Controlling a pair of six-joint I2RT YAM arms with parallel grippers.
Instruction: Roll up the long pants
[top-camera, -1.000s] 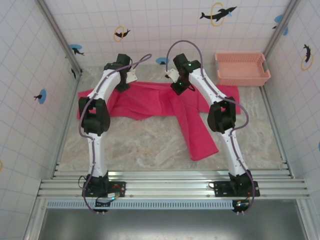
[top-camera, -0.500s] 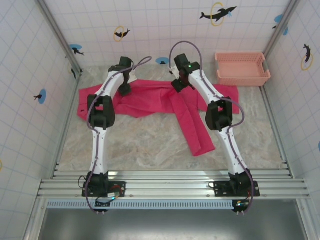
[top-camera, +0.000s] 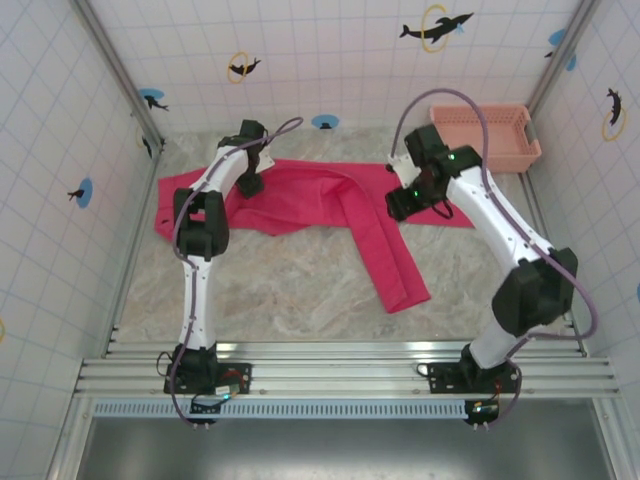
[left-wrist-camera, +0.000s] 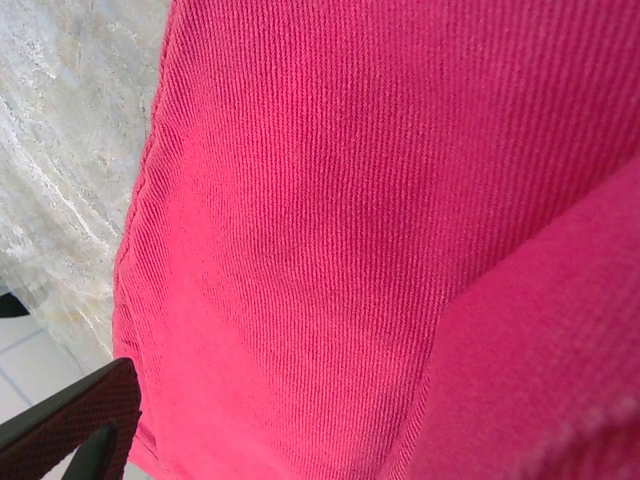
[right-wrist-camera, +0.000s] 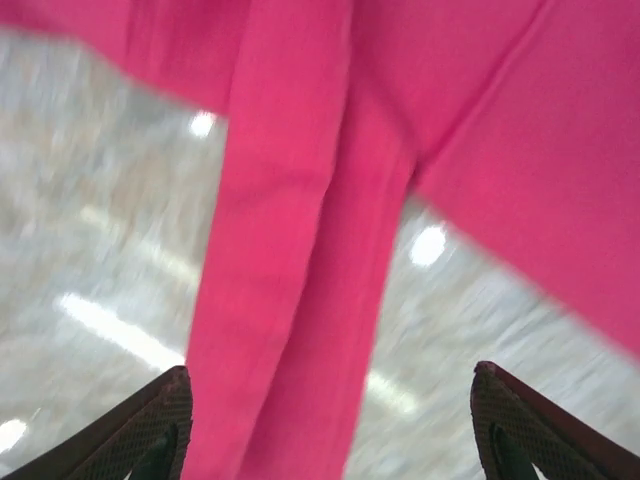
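Note:
My right gripper is going to draw back next and come down onto the fold at the pants leg's near end (top-camera: 402, 286). The fold sticks out from the pants (top-camera: 300, 195) below and nearer the bar.
The long pants (top-camera: 300, 195) lie spread across the far half of the table, bright pink-red, with one leg (top-camera: 385, 250) running toward the near side. My left gripper (top-camera: 250, 185) hovers low over their left part. In the left wrist view the ribbed cloth (left-wrist-camera: 330, 220) lies close below, one dark finger (left-wrist-camera: 75, 420) sits at the bottom left corner, and nothing is clamped. My right gripper (top-camera: 398, 207) hangs over the right part of the pants. Its fingers (right-wrist-camera: 150, 425) stand wide apart and empty above the leg (right-wrist-camera: 290, 300).
A salmon-pink lattice basket (top-camera: 482, 137) stands at the far right corner, just behind the right arm. Tiled walls close in the left, far and right sides. Bare marbled tabletop (top-camera: 280, 290) lies between the pants and the rail at the near edge.
Both grippers have opened and let go of the pants. The right arm has swung from the middle over to the right. The left gripper has dropped lower.

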